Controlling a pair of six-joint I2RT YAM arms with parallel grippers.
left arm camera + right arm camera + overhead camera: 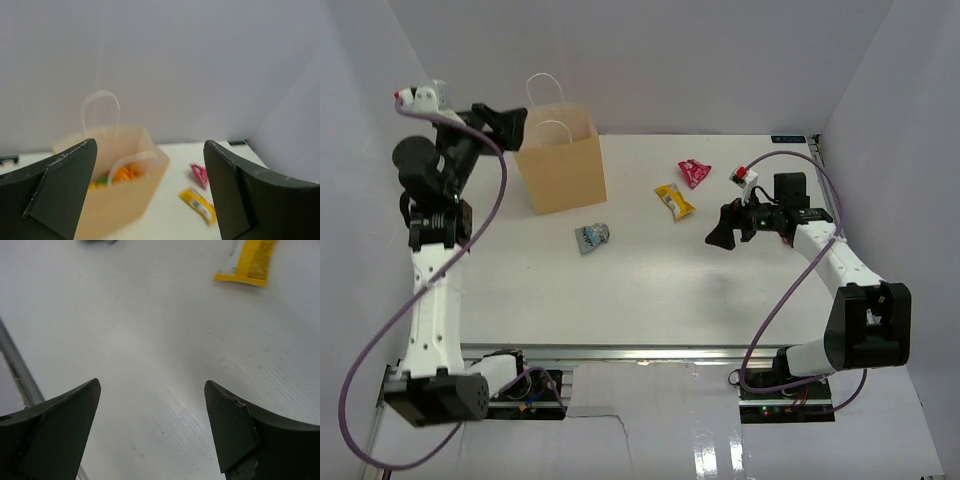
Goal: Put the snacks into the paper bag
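The silver-blue packet (592, 236) is the next thing to reach. My left gripper needs to swing down from beside the bag's top, then tilt its fingers toward the table onto the packet.
The tan paper bag (562, 162) with white loop handles stands at the back left. The left wrist view looks down into the bag (125, 200), where orange and yellow packets (120, 175) lie. My left gripper (505, 122) is open and empty, raised just left of the bag's top. On the table lie a silver-blue packet (592, 236), a yellow packet (674, 200) and a magenta packet (694, 173). The yellow packet (250, 262) also shows in the right wrist view. My right gripper (722, 234) is open and empty above bare table, right of the yellow packet.
White walls close in the table at the back and both sides. A small red-and-white object (747, 177) sits near the right arm. A metal rail (650, 352) runs along the near edge.
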